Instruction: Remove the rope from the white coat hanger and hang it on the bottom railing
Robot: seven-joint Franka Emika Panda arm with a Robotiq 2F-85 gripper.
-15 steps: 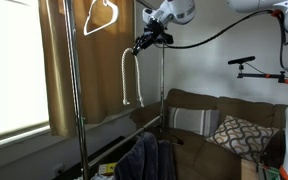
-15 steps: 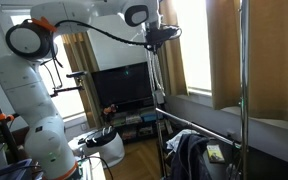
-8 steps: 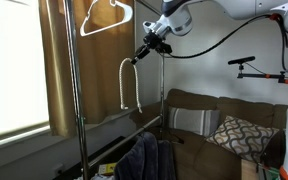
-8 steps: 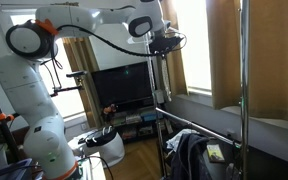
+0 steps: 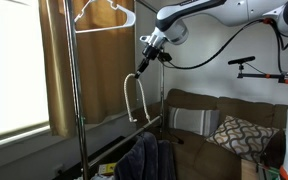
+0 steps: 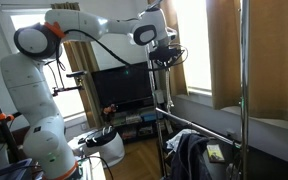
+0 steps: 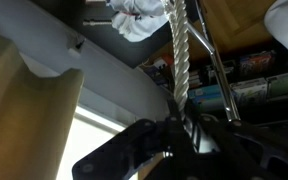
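My gripper comes down toward the curtains next and releases the rope over the bottom railing below it, as the loop still hangs above that railing.
A white twisted rope [image 5: 134,97] hangs in a loop from my gripper [image 5: 143,64], which is shut on its top end. The rope is off the white coat hanger [image 5: 102,14], which hangs on the top rail at the upper left. In the wrist view the rope [image 7: 179,60] runs up from between my fingers [image 7: 180,128]. The bottom railing [image 5: 114,142] runs low across the metal rack, below the rope. In an exterior view my gripper [image 6: 165,58] sits beside the rack's upright pole; the rope is hard to make out there.
A metal clothes rack stands on upright poles [image 5: 75,110]. Dark clothes [image 5: 149,158] hang on it low down. A couch with a patterned pillow [image 5: 234,132] stands behind. Brown curtains [image 5: 89,70] hang beside the window. A TV [image 6: 124,90] stands at the back.
My gripper has moved down and slightly right with the rope. The rope's loop hangs lower and further from the coat hanger than one second ago.
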